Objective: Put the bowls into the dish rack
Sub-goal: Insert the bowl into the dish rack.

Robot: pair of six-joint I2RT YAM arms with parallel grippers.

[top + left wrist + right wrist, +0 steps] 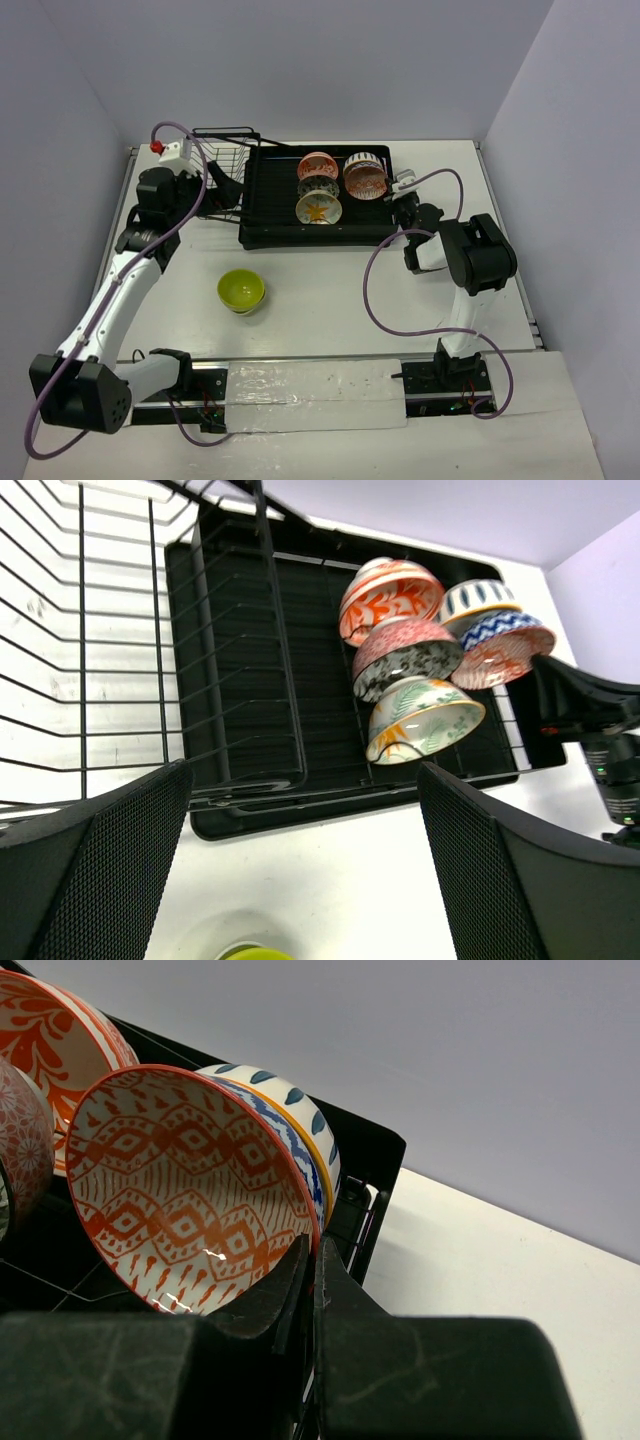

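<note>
The red-orange bowl crowds the blue and white bowl, so my right gripper should next pull it back over the rack's empty near slots and release it.
The black dish rack (270,215) stands at the back middle, its wire basket (225,150) on its left. Several bowls stand on edge in it, among them a white one with orange leaves (318,209) and a red-orange patterned one (366,181). My right gripper (398,196) is shut on that red-orange bowl's rim (190,1190) inside the rack (375,1150). The lime green bowl (241,290) sits on the table in front. My left gripper (232,190) is open and empty beside the basket, above the table (300,860). No plain cream-pink bowl shows.
Behind the held bowl leans a blue and white bowl (285,1100). An orange-swirl bowl (390,598) and a pink patterned bowl (405,655) stand in the left row. The left half of the slatted tray (250,660) holds nothing. Purple cables loop beside both arms.
</note>
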